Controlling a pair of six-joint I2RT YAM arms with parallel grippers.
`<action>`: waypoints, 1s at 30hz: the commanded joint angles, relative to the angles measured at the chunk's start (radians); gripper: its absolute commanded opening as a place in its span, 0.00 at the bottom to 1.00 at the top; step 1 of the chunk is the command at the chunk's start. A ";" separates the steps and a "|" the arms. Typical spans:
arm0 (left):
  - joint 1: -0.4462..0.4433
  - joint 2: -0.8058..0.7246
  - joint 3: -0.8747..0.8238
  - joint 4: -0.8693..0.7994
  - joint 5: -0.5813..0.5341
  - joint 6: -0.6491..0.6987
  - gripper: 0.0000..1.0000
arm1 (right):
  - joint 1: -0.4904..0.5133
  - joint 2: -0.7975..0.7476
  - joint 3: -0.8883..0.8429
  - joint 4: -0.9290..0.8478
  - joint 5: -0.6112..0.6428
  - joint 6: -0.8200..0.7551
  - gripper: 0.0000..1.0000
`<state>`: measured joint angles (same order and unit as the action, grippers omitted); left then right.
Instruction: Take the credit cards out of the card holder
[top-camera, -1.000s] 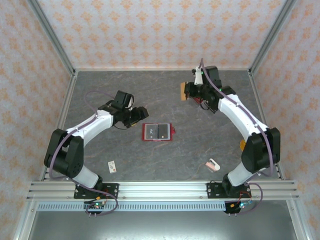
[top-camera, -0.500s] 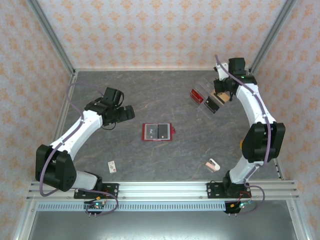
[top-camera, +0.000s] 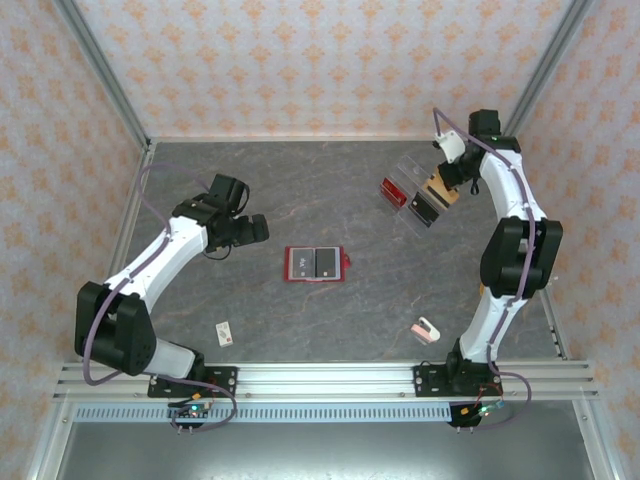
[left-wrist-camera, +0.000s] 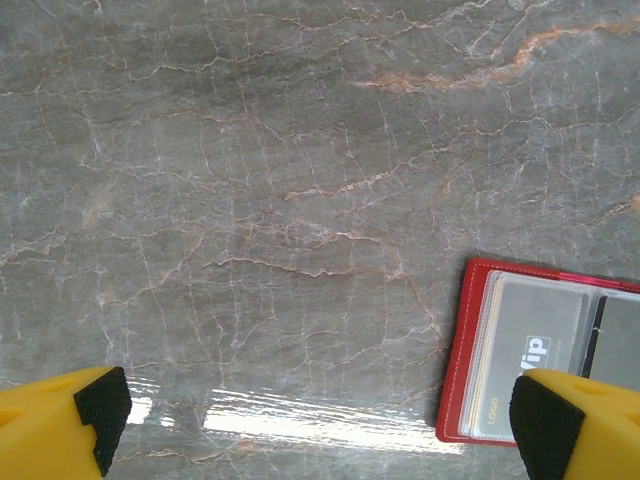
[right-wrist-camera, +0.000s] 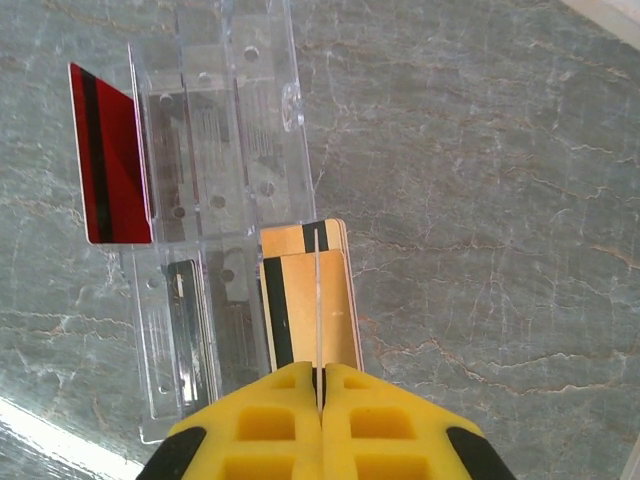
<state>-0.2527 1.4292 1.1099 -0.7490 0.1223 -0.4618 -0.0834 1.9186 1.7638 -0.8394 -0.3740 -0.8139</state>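
My right gripper moves down toward the tan cards in the clear tray next and releases the thin card there, since its edge hangs directly above them.
The red card holder (top-camera: 316, 264) lies open and flat on the table's middle, with grey credit cards (left-wrist-camera: 535, 350) in its pockets. In the left wrist view its red edge (left-wrist-camera: 468, 340) lies by my right fingertip (left-wrist-camera: 545, 420). My left gripper (top-camera: 256, 229) hovers to its left, open, nothing between the fingers. My right gripper (top-camera: 445, 184) is shut on a thin card (right-wrist-camera: 317, 300), seen edge-on, above the clear tray (right-wrist-camera: 220, 110). Tan cards (right-wrist-camera: 300, 300) lie in the tray right below it.
A dark-red card (right-wrist-camera: 108, 155) stands at the tray's far left end, and a dark card (top-camera: 424, 210) lies in its near slot. A tiny white card (top-camera: 226, 332) lies front left, a small pink-white item (top-camera: 426, 329) front right.
My left gripper opened wide and drew back to the left of the card holder. My right arm carried its tan card rightward from the table's back middle to above the tray.
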 joint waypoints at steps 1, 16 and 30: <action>0.008 0.018 0.028 -0.029 0.002 0.015 1.00 | -0.007 0.034 0.058 -0.085 0.016 -0.068 0.00; 0.007 0.051 0.039 -0.038 0.021 0.005 1.00 | -0.006 0.121 0.127 -0.154 0.018 -0.075 0.15; 0.008 0.054 0.038 -0.025 0.043 -0.010 1.00 | -0.006 -0.008 0.105 -0.066 -0.016 0.052 0.23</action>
<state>-0.2527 1.4769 1.1252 -0.7551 0.1570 -0.4633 -0.0841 2.0163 1.8599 -0.9417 -0.3710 -0.8261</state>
